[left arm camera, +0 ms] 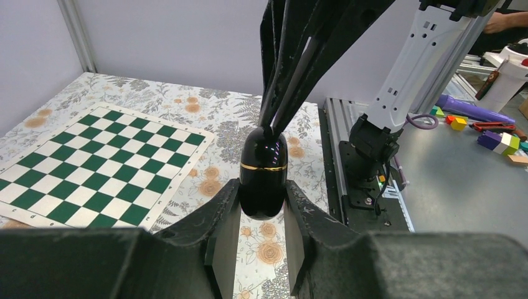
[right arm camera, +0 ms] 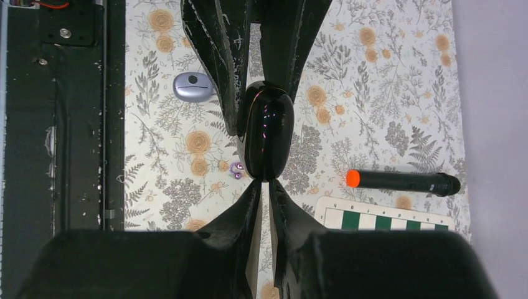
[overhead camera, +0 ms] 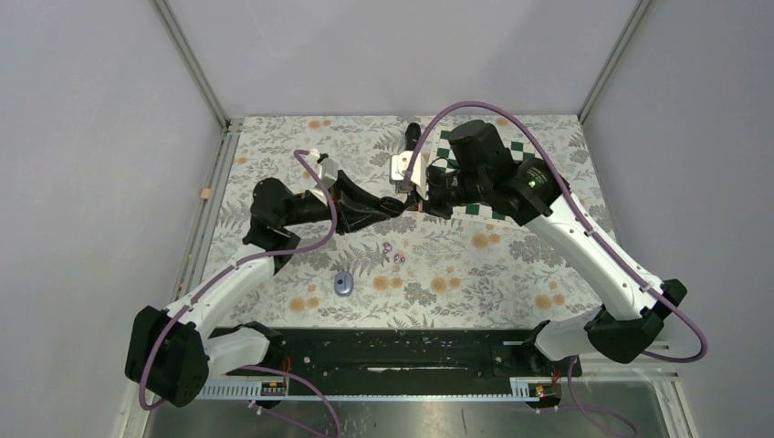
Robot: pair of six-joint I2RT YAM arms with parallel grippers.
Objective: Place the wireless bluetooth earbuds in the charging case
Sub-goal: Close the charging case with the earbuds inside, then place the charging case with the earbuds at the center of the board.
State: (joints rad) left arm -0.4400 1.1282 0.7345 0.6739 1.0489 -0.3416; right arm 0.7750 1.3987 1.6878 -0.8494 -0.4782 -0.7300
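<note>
The left gripper moves down next, its fingers tilting downward, and releases the case on the flowered cloth beside the lilac earbuds, since that spot lies below it.
A glossy black oval charging case point(left arm camera: 264, 168) with a gold band hangs above the table between both grippers. My left gripper point(left arm camera: 263, 200) is shut on its lower half, one finger on each side. My right gripper point(right arm camera: 269, 182) comes from the opposite side, nearly shut, its tips only touching the case's point(right arm camera: 268, 134) other end. In the top view the two grippers meet at mid table, left point(overhead camera: 394, 209) and right point(overhead camera: 423, 203). Two lilac earbuds point(overhead camera: 393, 253) lie together on the flowered cloth below; they also show in the right wrist view point(right arm camera: 236, 169). No black earbuds are visible.
A small lilac-grey oval case point(overhead camera: 342, 284) lies shut on the cloth near the front, also in the right wrist view point(right arm camera: 193, 86). A black microphone with an orange end point(right arm camera: 403, 182) lies next to a green chessboard point(left arm camera: 93, 159) at the back right.
</note>
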